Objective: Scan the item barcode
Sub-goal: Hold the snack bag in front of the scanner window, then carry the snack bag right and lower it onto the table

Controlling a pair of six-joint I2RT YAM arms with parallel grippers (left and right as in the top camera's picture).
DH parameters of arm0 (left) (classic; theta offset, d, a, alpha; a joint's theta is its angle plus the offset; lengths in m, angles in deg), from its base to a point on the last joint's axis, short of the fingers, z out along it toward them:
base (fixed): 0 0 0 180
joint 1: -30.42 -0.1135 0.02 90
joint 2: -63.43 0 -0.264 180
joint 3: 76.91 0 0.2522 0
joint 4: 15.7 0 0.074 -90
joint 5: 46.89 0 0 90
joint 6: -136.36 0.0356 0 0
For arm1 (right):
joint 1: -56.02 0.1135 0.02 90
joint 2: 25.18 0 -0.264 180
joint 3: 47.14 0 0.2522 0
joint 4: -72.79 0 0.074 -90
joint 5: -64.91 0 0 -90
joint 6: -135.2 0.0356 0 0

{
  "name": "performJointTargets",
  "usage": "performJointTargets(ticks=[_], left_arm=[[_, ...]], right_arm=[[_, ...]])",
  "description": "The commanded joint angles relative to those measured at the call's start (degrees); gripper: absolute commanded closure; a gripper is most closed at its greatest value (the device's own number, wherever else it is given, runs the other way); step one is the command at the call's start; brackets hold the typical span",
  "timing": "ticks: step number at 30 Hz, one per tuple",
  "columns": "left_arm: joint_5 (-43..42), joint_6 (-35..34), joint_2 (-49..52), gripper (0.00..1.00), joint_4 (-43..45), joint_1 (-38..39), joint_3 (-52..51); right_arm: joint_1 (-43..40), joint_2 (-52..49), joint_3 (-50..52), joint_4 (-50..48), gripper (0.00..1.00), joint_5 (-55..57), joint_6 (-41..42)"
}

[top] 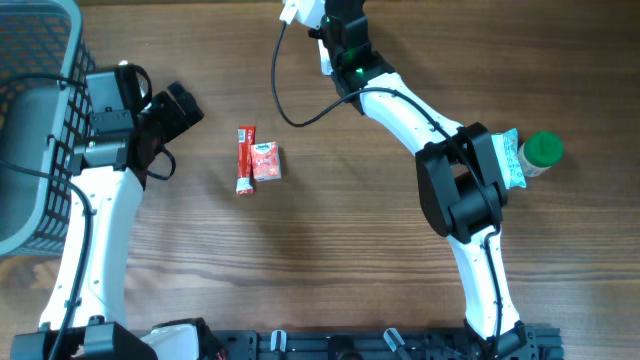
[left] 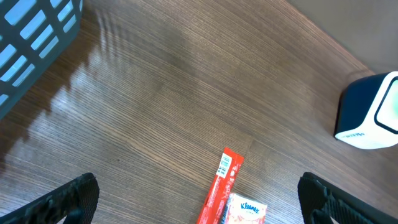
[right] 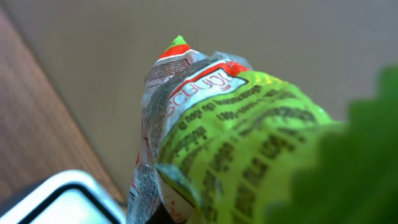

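The table beside the blue-white pouch is bare, back from my right gripper and to the right in the overhead view. I need to swing my right gripper there next, lower it and release the packet.
A crinkled green packet (right: 236,118) with dark print and a red-and-white sealed end fills the right wrist view. My right gripper (top: 337,32) is shut on it at the table's far edge; the packet hides its fingers. Just below and left of the packet is a white and navy corner of the barcode scanner (right: 56,199), which also shows as a navy-and-white box, the scanner (left: 372,113). My left gripper (left: 200,198) hangs open above the table, nothing between its fingers (left: 68,198). Beneath it lie a red stick packet (left: 221,185) and a Kleenex pack (left: 247,210).
A dark mesh basket (top: 35,60) stands at the left edge beside my left arm. The red stick packet (top: 245,158) and Kleenex pack (top: 267,162) lie mid-table. A green-capped bottle (top: 543,150) and a blue-white pouch (top: 511,158) sit at the right, by the right arm's elbow.
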Motion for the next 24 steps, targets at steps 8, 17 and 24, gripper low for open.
performJointTargets(ticks=[8, 17, 24], left_arm=[[0.3, 0.7, -0.3, 0.00, 0.2, -0.1, 0.2], [0.3, 0.7, -0.3, 0.00, 0.2, -0.1, 0.2], [0.3, 0.7, -0.3, 0.00, 0.2, -0.1, 0.2]], right_arm=[[0.3, -0.4, -1.2, 15.7, 0.96, -2.2, 3.6], [0.4, -0.4, -1.2, 16.7, 0.96, -2.4, 2.9], [0.5, -0.2, -1.2, 12.2, 0.96, -1.9, 2.9]])
